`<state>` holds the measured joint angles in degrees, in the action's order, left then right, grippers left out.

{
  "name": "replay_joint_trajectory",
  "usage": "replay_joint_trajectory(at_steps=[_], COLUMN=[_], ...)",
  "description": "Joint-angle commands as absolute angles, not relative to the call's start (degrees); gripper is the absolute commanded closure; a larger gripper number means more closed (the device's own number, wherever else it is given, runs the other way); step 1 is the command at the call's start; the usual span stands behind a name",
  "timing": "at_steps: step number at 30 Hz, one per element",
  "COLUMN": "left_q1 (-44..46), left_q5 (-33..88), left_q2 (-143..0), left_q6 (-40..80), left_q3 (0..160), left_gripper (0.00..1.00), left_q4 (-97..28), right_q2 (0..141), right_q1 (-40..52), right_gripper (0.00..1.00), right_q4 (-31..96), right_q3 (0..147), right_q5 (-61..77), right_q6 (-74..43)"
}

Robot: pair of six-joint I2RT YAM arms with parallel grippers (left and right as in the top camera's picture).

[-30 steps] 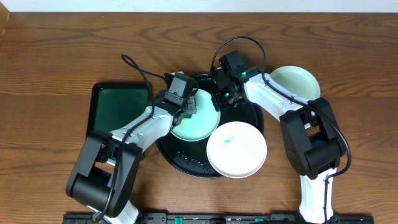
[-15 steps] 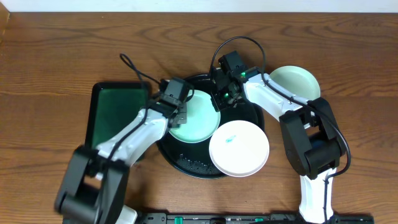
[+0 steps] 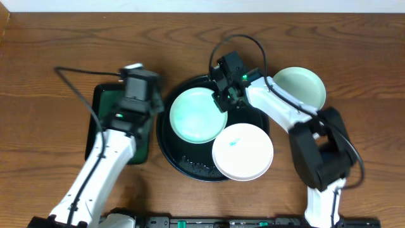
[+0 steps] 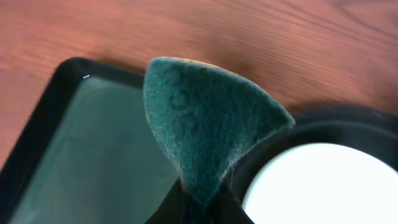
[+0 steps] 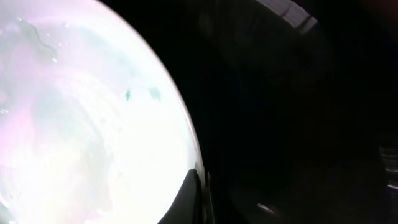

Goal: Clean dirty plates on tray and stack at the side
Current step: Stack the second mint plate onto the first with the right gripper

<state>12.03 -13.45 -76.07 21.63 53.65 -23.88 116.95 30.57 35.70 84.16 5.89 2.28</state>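
The first turquoise plate (image 3: 302,86) lies off the tray, right of my right gripper in the overhead view, so I will lift, cross over it, lower and release.
The black tray (image 3: 190,163) holds a pale turquoise plate (image 3: 196,116) and a white plate (image 3: 242,152) with a small teal smear. A second turquoise plate (image 3: 300,87) lies on the table to the tray's right. My right gripper (image 3: 221,99) is shut on the far right rim of the turquoise plate on the tray. In the right wrist view its jaws (image 5: 200,186) pinch that plate's (image 5: 81,124) edge, and small teal specks show on the plate. My left gripper (image 3: 142,95) is shut on a dark green sponge (image 4: 205,124), over the gap between the green tray and the black tray (image 4: 339,121).
A dark green rectangular tray (image 3: 107,104) lies left of the black tray and also shows in the left wrist view (image 4: 74,162). Wooden table surrounds both. The arms' bases stand at the front edge.
My left arm has swung left off the turquoise plate with the sponge, toward the green tray. My right gripper stays on the plate's rim.
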Motion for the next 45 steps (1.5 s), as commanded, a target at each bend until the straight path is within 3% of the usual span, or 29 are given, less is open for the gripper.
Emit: replay_joint_trajectory(at_steps=[1,8,14,21,28,31,34,36,45], left_q1=[5.8,-4.0,-6.1,-6.1,-6.1,-6.1,-6.1,-6.1,-6.1], left_q5=[-5.6,-1.9,-1.9,-1.9,-1.9,-2.1,-2.1,-2.1,-2.1], left_q2=[-75.9,-76.0,-76.0,-76.0,-76.0,-76.0,-76.0,-76.0,-76.0], left_q6=[23.3,23.5,23.4,23.4,23.4,23.4,23.4,23.4,23.4], left_q3=[53.4,53.4,53.4,53.4,53.4,53.4,53.4,53.4,53.4], left_gripper=[0.93,0.93,0.93,0.93,0.93,0.93,0.93,0.93,0.93], left_q4=[-24.4,-27.9,-29.3,-29.6,-29.5,-29.5,-29.6,-29.8,-29.8], right_q2=[108.3,102.1,101.9,101.9,101.9,101.9,101.9,101.9,101.4], right_q1=[34.0,43.4,51.8,59.0,60.6,57.8,51.6,45.1,13.4], right_gripper=[0.99,0.99,0.99,0.99,0.99,0.99,0.99,0.99,0.99], right_q4=[35.9,33.7,27.2,18.9,18.2,20.0,27.8,31.3,37.4], right_q3=[84.7,84.7,84.7,84.7,84.7,84.7,84.7,84.7,84.8], right_q5=[-12.4,-37.8,-54.2,-62.1,-63.0,-57.1,-39.3,-24.4,13.5], right_q6=[9.0,19.7,38.8,53.2,52.5,40.4,27.6,21.7,5.7])
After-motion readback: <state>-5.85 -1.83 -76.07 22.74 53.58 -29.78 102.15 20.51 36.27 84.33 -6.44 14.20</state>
